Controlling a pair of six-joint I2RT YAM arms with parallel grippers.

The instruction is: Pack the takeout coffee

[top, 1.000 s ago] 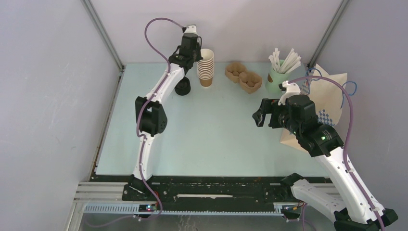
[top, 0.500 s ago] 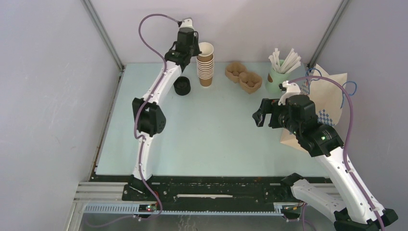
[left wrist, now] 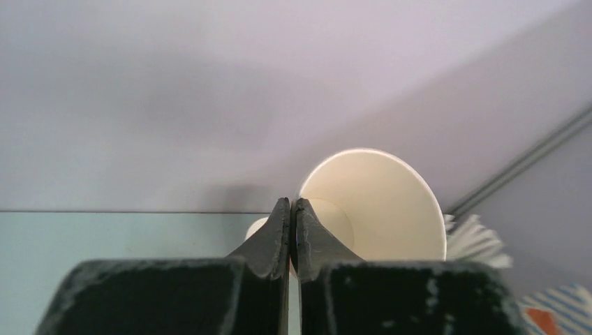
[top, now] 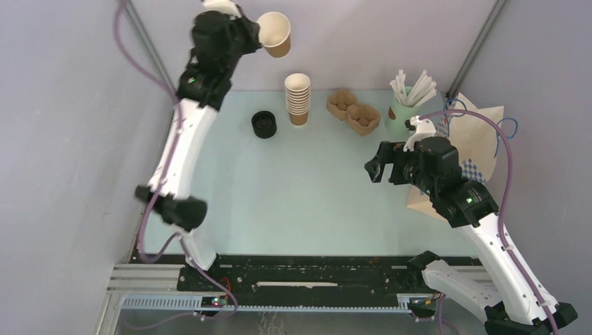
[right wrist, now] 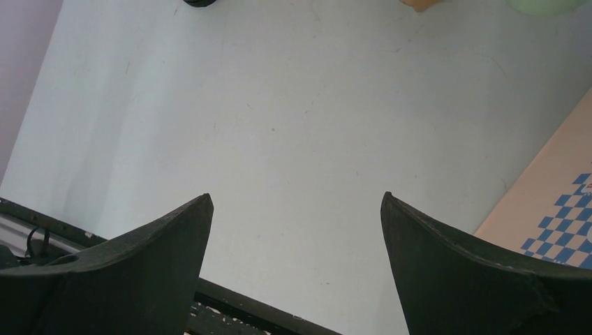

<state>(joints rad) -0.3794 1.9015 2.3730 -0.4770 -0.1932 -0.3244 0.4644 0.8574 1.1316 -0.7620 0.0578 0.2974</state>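
Note:
The left gripper will next draw the cup back, lower it upright onto the clear middle of the tabletop and release it, since that spot lies below and back.
The takeout coffee cup [top: 274, 33], brown kraft outside and white inside, hangs high above the table's far edge, tilted with its mouth toward the camera. My left gripper [top: 257, 31] is shut on its wall, one finger inside and one outside. In the left wrist view the pinched fingers [left wrist: 291, 204] meet at the rim of the cup [left wrist: 380, 202], whose white inside fills the frame's middle. My right gripper [top: 377, 169] hovers open over the table's right half with nothing between its fingers [right wrist: 297, 202].
A stack of brown cups [top: 298, 99] stands at the back, black lids [top: 264, 125] to its left. Pulp trays [top: 354, 111] and a green cup with white straws [top: 401, 116] sit further right. A paper bag [top: 482, 136] lies at the right edge.
My left arm has lifted one cup off the stack and carried it up and to the left, well above the table. The right arm has stayed where it was.

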